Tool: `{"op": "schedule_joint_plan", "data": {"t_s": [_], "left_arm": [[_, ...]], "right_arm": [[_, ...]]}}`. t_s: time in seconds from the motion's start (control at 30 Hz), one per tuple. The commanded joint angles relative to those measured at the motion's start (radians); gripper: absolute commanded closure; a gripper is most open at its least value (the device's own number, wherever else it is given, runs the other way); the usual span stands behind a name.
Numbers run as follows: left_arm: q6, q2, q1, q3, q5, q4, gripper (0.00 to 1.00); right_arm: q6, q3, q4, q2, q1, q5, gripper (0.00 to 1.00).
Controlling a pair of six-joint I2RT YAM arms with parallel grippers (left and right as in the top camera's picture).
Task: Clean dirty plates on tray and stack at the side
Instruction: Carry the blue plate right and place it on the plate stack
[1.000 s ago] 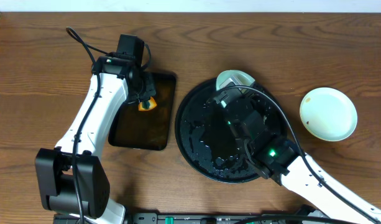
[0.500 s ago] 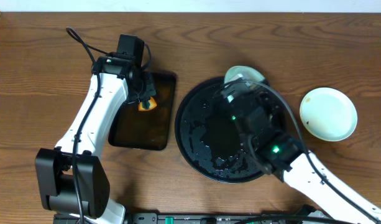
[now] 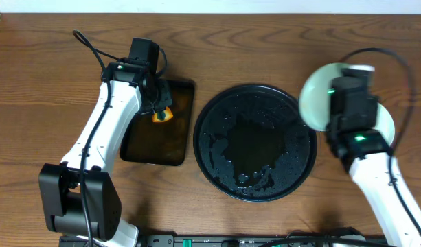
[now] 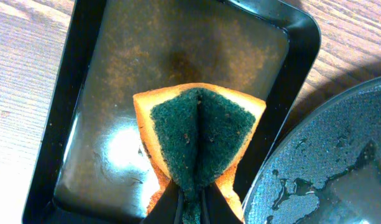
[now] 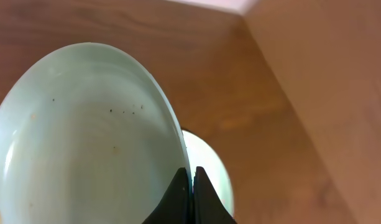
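Observation:
The plate goes down and to the right in the overhead view with my right gripper next, then levels onto the second pale plate (image 3: 376, 126) (image 5: 209, 170), since the stack lies there.
My right gripper (image 5: 191, 177) is shut on the rim of a pale mint-green plate (image 5: 84, 130). It holds the plate tilted in the air, right of the round black tray (image 3: 217, 158). In the overhead view the held plate (image 3: 314, 99) hangs over a second pale plate (image 3: 387, 129) lying on the wood tabletop; that plate also shows under the held one in the right wrist view (image 5: 212, 168). The round tray is wet and bears no plates. My left gripper (image 4: 191, 200) is shut on a folded orange and green sponge (image 4: 199, 134). No yellow plate is in view.
A dark rectangular tray (image 3: 131, 147) with brownish liquid lies left of the round tray, under the sponge; its rim (image 4: 302, 43) nearly touches the round tray (image 4: 330, 168). Bare wood tabletop (image 3: 292, 41) lies along the far side.
My right arm has carried the mint-green plate right from above the far edge of the round tray, over the plate on the table. The left arm has not moved.

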Motion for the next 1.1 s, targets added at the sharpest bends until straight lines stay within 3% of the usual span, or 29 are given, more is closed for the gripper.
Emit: {"op": "schedule_joint_plan", "data": {"t_s": [0.0,0.3,0.67,0.73,0.83,1.07], "left_arm": [[-0.002,0.010,0.001,-0.006,-0.009,-0.003,0.92],[-0.002,0.010,0.001,-0.006,-0.009,-0.003,0.92],[-0.002,0.010,0.001,-0.006,-0.009,-0.004,0.92],[-0.002,0.010,0.001,-0.006,-0.009,-0.006,0.92],[-0.002,0.010,0.001,-0.006,-0.009,-0.012,0.92],[-0.001,0.010,0.001,-0.006,-0.010,-0.014,0.91]], "right_arm": [[0.113,0.019,-0.024,0.003,-0.127,-0.047,0.99],[0.229,0.019,-0.059,0.135,-0.387,-0.161,0.99],[0.249,0.019,-0.056,0.251,-0.433,-0.359,0.99],[0.249,0.019,-0.055,0.251,-0.433,-0.397,0.93],[0.249,0.019,-0.057,0.250,-0.433,-0.427,0.76],[0.237,0.019,-0.094,0.249,-0.432,-0.538,0.64]]}}
